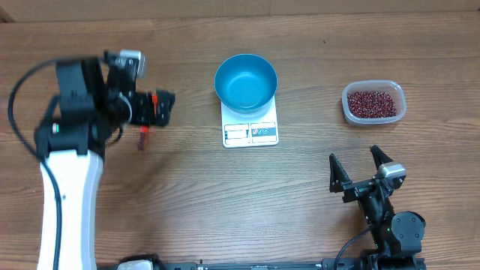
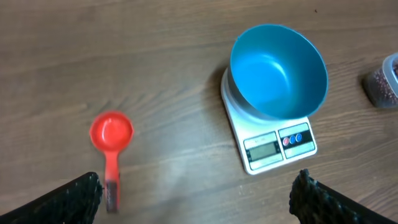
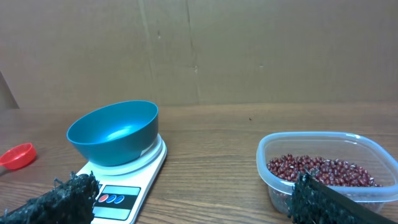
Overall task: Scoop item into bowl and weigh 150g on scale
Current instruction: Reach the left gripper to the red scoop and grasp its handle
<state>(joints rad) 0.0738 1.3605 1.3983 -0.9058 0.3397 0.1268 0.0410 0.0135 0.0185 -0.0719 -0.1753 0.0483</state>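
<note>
The scoop's cup rim away from the scale stands above the wood, so my left gripper will move down and left in the wrist view onto it next.
The blue bowl (image 1: 246, 81) (image 2: 278, 70) (image 3: 114, 132) stands empty on the white scale (image 1: 250, 133) (image 2: 273, 148) (image 3: 121, 196) at the table's middle. The dark red-brown beans (image 1: 371, 103) (image 3: 320, 171) lie in a clear tub (image 1: 397, 112) (image 3: 373, 144) at the right. A red scoop (image 2: 112, 134) (image 1: 141, 139) (image 3: 17, 155) lies flat on the wood left of the scale. My left gripper (image 1: 166, 107) (image 2: 198, 186) hovers open above the scoop, whose handle lies beside the left finger. Near the front edge, my right gripper (image 1: 355, 157) (image 3: 193, 190) is open and empty, facing the scale and tub.
A cardboard wall (image 3: 199, 50) stands behind the table's far edge. The tub's edge (image 2: 388, 78) shows at the right of the left wrist view. Bare wood lies between the scale and the tub.
</note>
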